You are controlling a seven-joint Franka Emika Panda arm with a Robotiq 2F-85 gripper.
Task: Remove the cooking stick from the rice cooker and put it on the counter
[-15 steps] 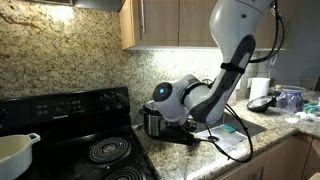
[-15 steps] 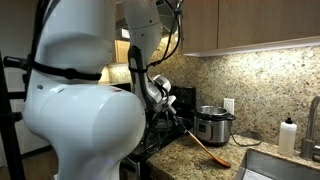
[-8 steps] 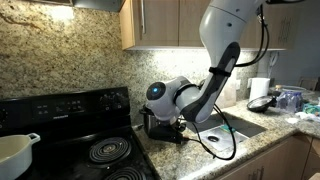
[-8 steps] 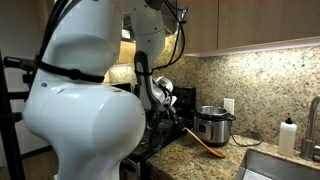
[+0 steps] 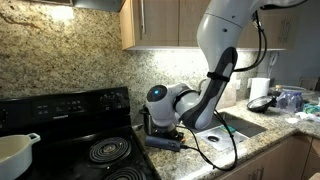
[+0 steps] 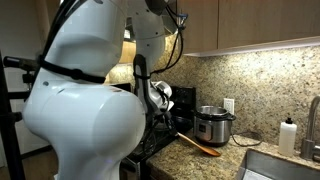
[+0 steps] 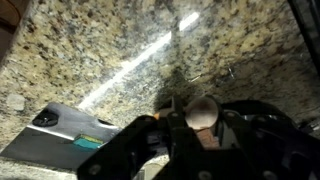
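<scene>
I will bring the stick's handle end down onto the counter by the counter's front edge and release it there, since the stick still slants, that end raised.
My gripper (image 7: pixel 195 128) is shut on the cooking stick (image 7: pixel 201 112), whose rounded light-brown end shows between the black fingers in the wrist view. In an exterior view the stick (image 6: pixel 203 147) slants low over the granite counter (image 6: pixel 225 165), reaching from the gripper (image 6: pixel 174 132) towards the front of the steel rice cooker (image 6: pixel 212 125). The stick is outside the cooker. In an exterior view the gripper (image 5: pixel 165 142) is low on the counter (image 5: pixel 205 160) beside the stove, and the arm hides the cooker and the stick.
A black stove (image 5: pixel 100 150) with a white pot (image 5: pixel 15 150) lies beside the gripper. A sink (image 5: pixel 245 125), a paper roll (image 5: pixel 260 88) and dishes stand further along. A white bottle (image 6: pixel 289 135) is by the sink. A flat grey camera is fixed to the gripper.
The arm has moved towards the stove and lowered, carrying the stick. The stick now lies flatter and closer to the counter.
</scene>
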